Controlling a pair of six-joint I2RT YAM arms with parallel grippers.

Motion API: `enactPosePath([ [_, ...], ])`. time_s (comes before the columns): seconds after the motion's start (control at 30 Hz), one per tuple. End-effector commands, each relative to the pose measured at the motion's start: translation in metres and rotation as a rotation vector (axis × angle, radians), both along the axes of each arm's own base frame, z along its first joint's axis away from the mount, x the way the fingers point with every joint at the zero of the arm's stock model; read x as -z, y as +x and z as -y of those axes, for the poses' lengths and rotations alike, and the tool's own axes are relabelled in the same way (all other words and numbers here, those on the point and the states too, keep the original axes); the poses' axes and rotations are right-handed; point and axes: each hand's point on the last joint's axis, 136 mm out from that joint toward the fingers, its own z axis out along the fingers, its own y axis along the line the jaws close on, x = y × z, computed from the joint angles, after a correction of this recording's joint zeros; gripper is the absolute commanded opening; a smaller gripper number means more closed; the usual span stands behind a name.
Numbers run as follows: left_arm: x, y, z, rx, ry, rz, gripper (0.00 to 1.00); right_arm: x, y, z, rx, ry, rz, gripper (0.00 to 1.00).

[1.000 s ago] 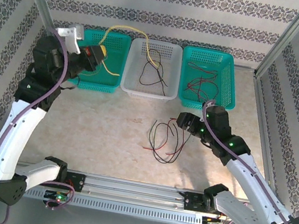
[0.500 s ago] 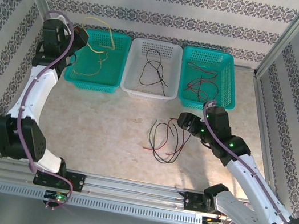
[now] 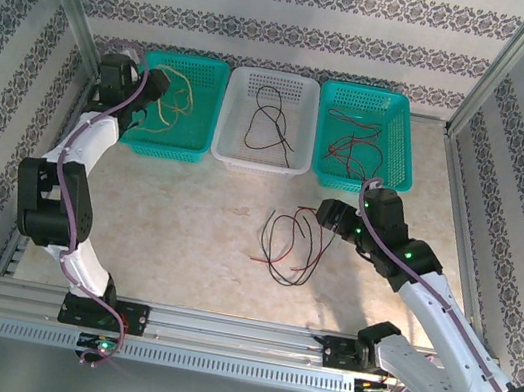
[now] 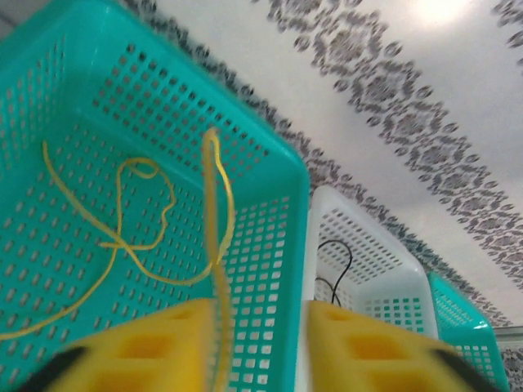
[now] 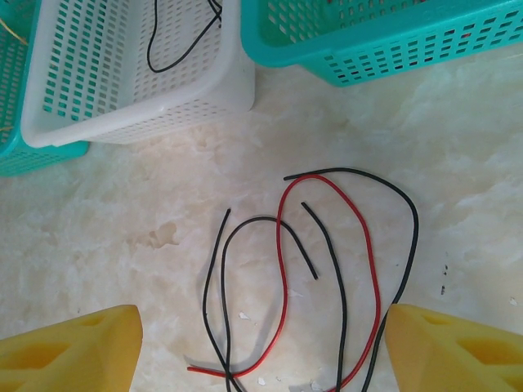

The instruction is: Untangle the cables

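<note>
The robot's right gripper will next go down onto the outermost black cable's curved side (image 3: 329, 243) (image 5: 413, 237) below it, where that part of the black cable curves clear of the red cable.
A loose tangle of cables (image 3: 290, 247), one red (image 5: 283, 245) and the others black (image 5: 341, 286), lies on the table. My right gripper (image 3: 324, 214) hovers just to its right, and in the right wrist view that gripper (image 5: 261, 347) is open, the fingers straddling the tangle from above. My left gripper (image 3: 149, 85) is over the left teal basket (image 3: 164, 148). Its jaws (image 4: 261, 312) stand apart. A blurred yellow cable (image 4: 215, 212) runs up along the inner edge of the left finger (image 4: 155, 343), unpinched. More yellow cable (image 4: 122, 241) lies on the basket floor.
A white basket (image 3: 258, 161) in the middle holds a black cable (image 3: 269, 126). A teal basket (image 3: 358, 183) on the right holds only red cables (image 3: 354, 143). All three baskets line the back wall. Metal frame posts stand at both back corners.
The left arm swung left and back, carrying the yellow cable over the left teal basket, then its jaws opened. The cable now rests in that basket. The right arm barely moved.
</note>
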Motion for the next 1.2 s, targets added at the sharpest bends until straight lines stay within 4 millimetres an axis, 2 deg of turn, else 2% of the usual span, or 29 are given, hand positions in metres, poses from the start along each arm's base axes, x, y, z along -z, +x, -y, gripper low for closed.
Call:
enactPosePath([
  [0.0,-0.008,0.001,0.01,0.032,-0.024,0.053,0.69,0.004,0.001,0.009,0.033,-0.043,-0.02,0.78],
  [0.1,-0.018,-0.011,0.012,-0.001,0.089,0.037,0.81,0.013,0.001,0.014,0.056,-0.07,-0.055,0.78],
  [0.17,-0.028,-0.019,0.009,-0.019,0.124,0.024,0.92,0.027,0.0,0.021,0.082,-0.121,-0.102,0.78],
  [0.2,-0.033,-0.024,0.007,-0.029,0.137,0.017,0.94,0.034,-0.001,0.025,0.09,-0.145,-0.126,0.78],
  [0.37,-0.065,-0.057,-0.003,-0.076,0.217,0.028,0.93,0.076,-0.005,0.037,0.118,-0.251,-0.251,0.75],
  [0.47,-0.083,-0.082,0.006,-0.041,0.204,0.064,0.89,0.097,-0.001,0.036,0.112,-0.274,-0.295,0.73],
  [0.57,-0.09,-0.109,0.025,0.023,0.156,0.096,0.84,0.111,0.01,0.034,0.109,-0.273,-0.313,0.69],
  [0.63,-0.085,-0.128,0.043,0.085,0.114,0.097,0.8,0.121,0.017,0.035,0.12,-0.255,-0.337,0.65],
  [0.7,-0.077,-0.146,0.072,0.188,0.082,0.098,0.78,0.13,0.023,0.033,0.118,-0.229,-0.364,0.61],
  [0.8,-0.052,-0.177,0.121,0.356,0.048,0.071,0.77,0.142,0.03,0.03,0.118,-0.221,-0.39,0.58],
  [0.87,-0.036,-0.202,0.154,0.474,0.032,0.048,0.76,0.152,0.031,0.028,0.114,-0.223,-0.427,0.53],
  [0.93,-0.02,-0.221,0.175,0.55,0.026,0.018,0.76,0.158,0.031,0.027,0.11,-0.223,-0.451,0.5],
  [1.03,-0.001,-0.241,0.19,0.591,0.032,-0.021,0.75,0.164,0.032,0.026,0.104,-0.209,-0.472,0.49],
  [1.1,0.007,-0.245,0.195,0.595,0.022,-0.034,0.74,0.167,0.033,0.025,0.1,-0.208,-0.487,0.44],
  [1.17,0.014,-0.245,0.203,0.606,0.001,-0.05,0.72,0.169,0.033,0.025,0.1,-0.205,-0.495,0.36],
])
